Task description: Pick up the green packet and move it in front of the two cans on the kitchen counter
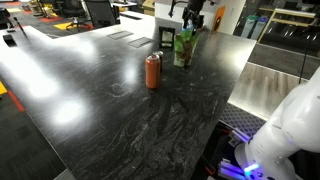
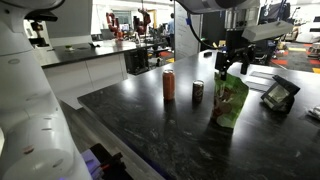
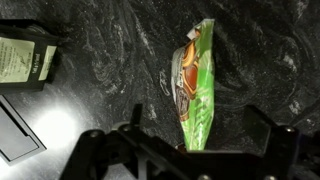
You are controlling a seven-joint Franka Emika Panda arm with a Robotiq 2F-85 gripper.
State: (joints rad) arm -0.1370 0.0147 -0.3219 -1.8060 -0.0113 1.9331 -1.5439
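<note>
My gripper is a little above the green packet. It should go down a little over the packet and close on the packet's top edge [image 1: 187, 32].
The green packet [image 2: 229, 102] stands upright on the glossy black kitchen counter [image 2: 150, 125], to the right of the two cans: an orange-red can [image 2: 169, 86] and a dark can with a silver top [image 2: 198, 92]. In an exterior view the packet [image 1: 184, 47] stands beside the dark can [image 1: 165, 38], with the orange-red can [image 1: 153, 71] nearer the camera. My gripper [image 2: 232, 66] hangs right over the packet's top. In the wrist view the packet [image 3: 195, 85] lies between my two fingers [image 3: 200, 125], which are spread wide and do not touch it.
A black package with a label [image 3: 25, 62] sits on the counter near the packet; it also shows in an exterior view [image 2: 278, 95]. The counter's edge [image 1: 232, 95] drops off to the floor some way from the packet. Office desks and chairs stand behind.
</note>
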